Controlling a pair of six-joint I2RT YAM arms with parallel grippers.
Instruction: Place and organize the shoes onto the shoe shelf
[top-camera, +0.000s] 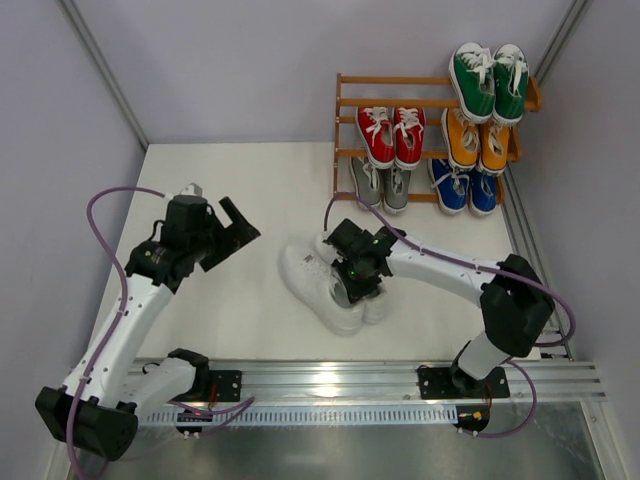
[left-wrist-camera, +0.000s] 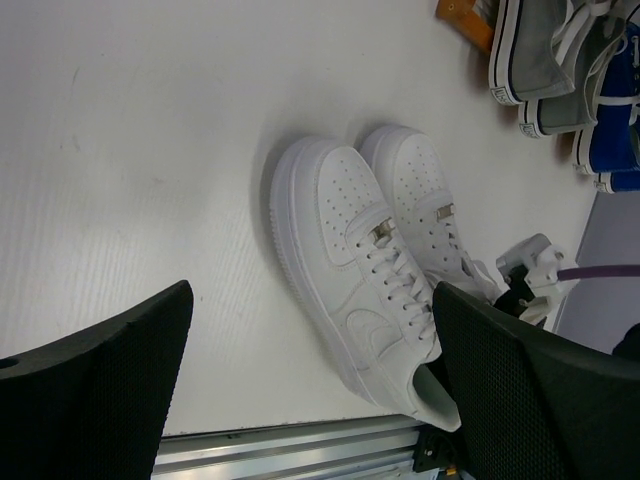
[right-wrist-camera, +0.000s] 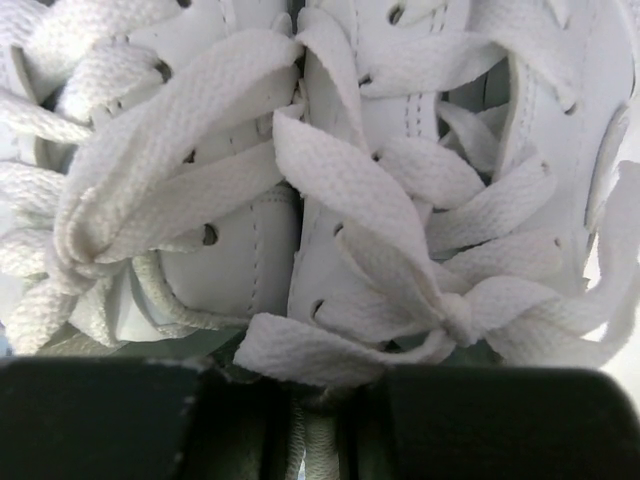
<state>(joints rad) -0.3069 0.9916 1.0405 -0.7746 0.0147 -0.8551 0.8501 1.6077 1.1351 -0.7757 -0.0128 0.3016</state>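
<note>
The shoe shelf's top slats above and outward are bare, so my right gripper should lift the white shoes outward onto them beside the green pair and release them.
The white shoes (top-camera: 320, 285) lie side by side on the white table, toes toward the far left; they also show in the left wrist view (left-wrist-camera: 350, 240) and fill the right wrist view (right-wrist-camera: 360, 200). My right gripper (top-camera: 358, 275) is down on their laced openings, its fingers nearly together at the shoes' inner sides (right-wrist-camera: 310, 420). My left gripper (top-camera: 235, 225) is open and empty, raised left of the pair (left-wrist-camera: 312, 300). The shoe shelf (top-camera: 345, 105) holds green (top-camera: 488, 80), red (top-camera: 392, 135), orange (top-camera: 476, 140), grey (top-camera: 380, 185) and blue (top-camera: 465, 190) pairs.
An aluminium rail (top-camera: 380, 378) runs along the near table edge. Grey walls close in the left, back and right sides. Purple cables trail from both arms. The shelf's top tier has bare slats (top-camera: 390, 85) left of the green pair.
</note>
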